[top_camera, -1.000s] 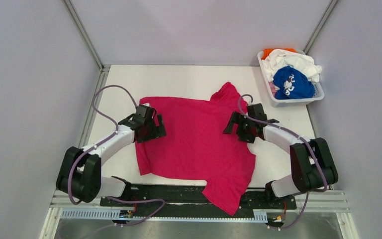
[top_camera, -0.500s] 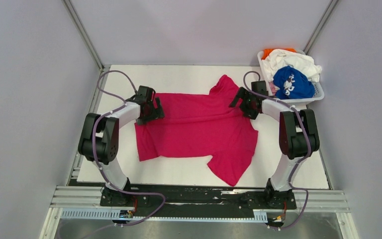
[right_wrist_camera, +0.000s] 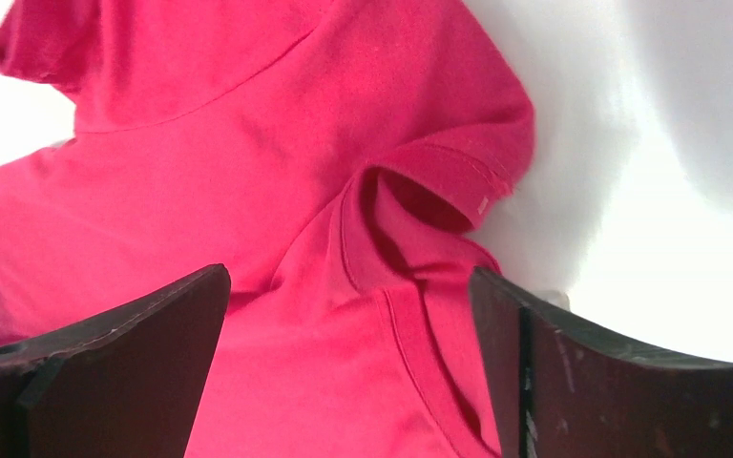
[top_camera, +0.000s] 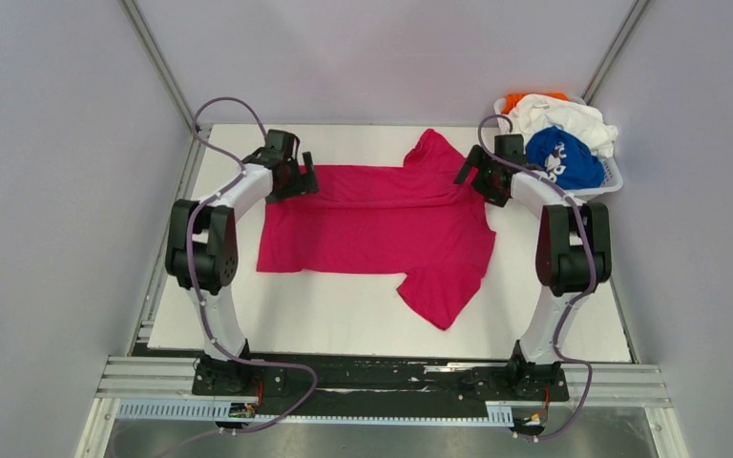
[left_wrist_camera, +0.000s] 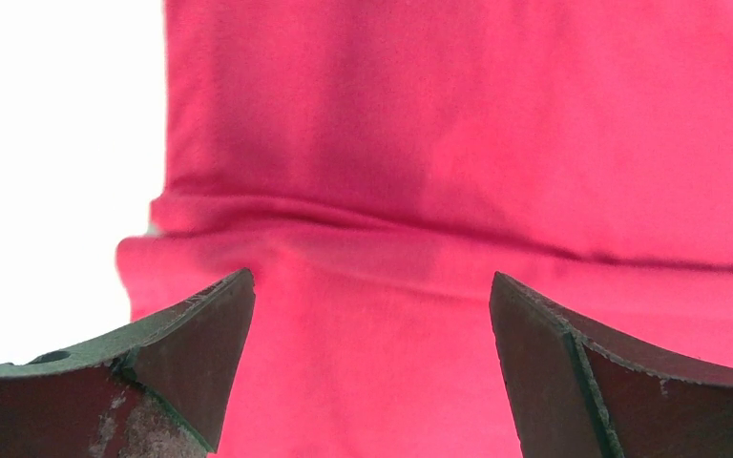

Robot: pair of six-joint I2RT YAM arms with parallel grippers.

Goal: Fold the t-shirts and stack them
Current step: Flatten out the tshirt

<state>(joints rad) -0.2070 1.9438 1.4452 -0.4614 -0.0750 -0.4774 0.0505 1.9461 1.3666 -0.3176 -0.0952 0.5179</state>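
My left gripper should next move back along the hem while it turns. Then it should go down to the near hem corner, which is flat beside empty table.
The magenta-pink t-shirt lies spread on the white table, collar to the right, with one sleeve pointing back and one pointing forward. My left gripper is open over the shirt's far left corner by the hem; in the left wrist view its jaws stand wide apart above a fold in the pink cloth. My right gripper is open over the collar; in the right wrist view the collar band lies between the jaws. Neither gripper holds cloth.
A white slotted basket stands at the back right of the table. It holds the royal blue shirt, the white shirt and the orange shirt. Grey walls close in both sides.
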